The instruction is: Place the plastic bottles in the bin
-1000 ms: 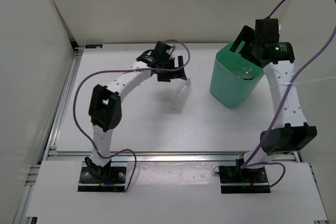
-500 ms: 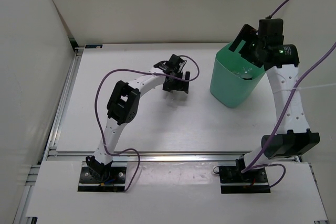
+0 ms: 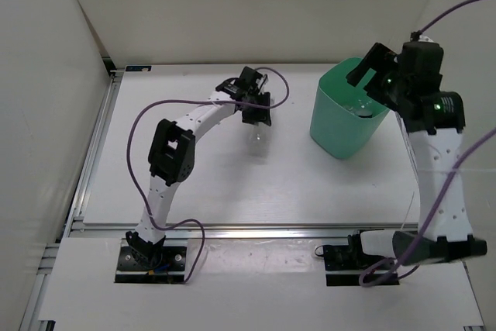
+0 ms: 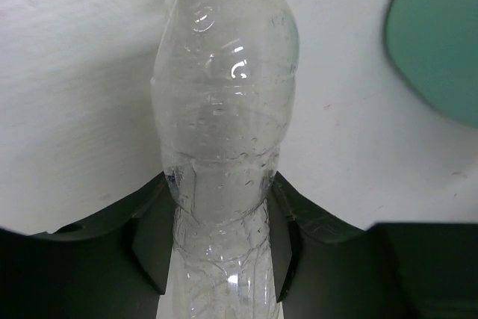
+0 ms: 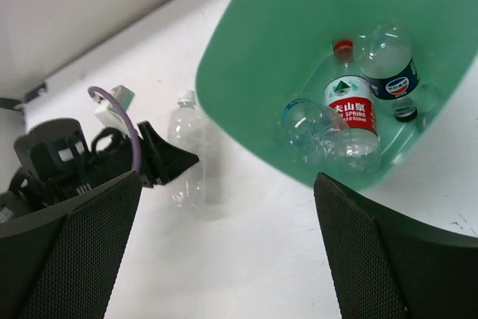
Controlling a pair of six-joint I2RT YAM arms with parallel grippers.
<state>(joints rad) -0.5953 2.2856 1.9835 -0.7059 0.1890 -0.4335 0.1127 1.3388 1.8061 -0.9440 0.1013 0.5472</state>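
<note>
Next, my left gripper rises, swings over the bin's opening (image 3: 346, 88) and releases the bottle, because the bin's rim stands higher than the lying bottle.
A plain clear plastic bottle (image 4: 224, 102) with a white cap (image 5: 187, 98) lies on the white table, left of the bin. My left gripper (image 4: 220, 248) is shut on its lower body, one dark finger (image 4: 149, 244) on each side. From above, the left gripper (image 3: 256, 116) covers the bottle's far part, and the rest of the bottle (image 3: 254, 139) pokes out toward me. The mint-green bin (image 3: 341, 122) stands at the back right. It holds a red-labelled bottle (image 5: 351, 106), a dark-labelled bottle (image 5: 392, 76) and a third clear bottle (image 5: 306, 121). My right gripper (image 5: 231, 259) hangs open and empty above the bin's rim (image 3: 370, 75).
White walls close in the table (image 3: 194, 184) at the back and both sides. A purple cable (image 3: 283, 91) loops over the left wrist. The bin's edge (image 4: 441, 42) shows at the upper right of the left wrist view.
The left gripper has closed on the plain bottle after shifting slightly over it. The right arm has swung rightward, its gripper still open over the bin.
</note>
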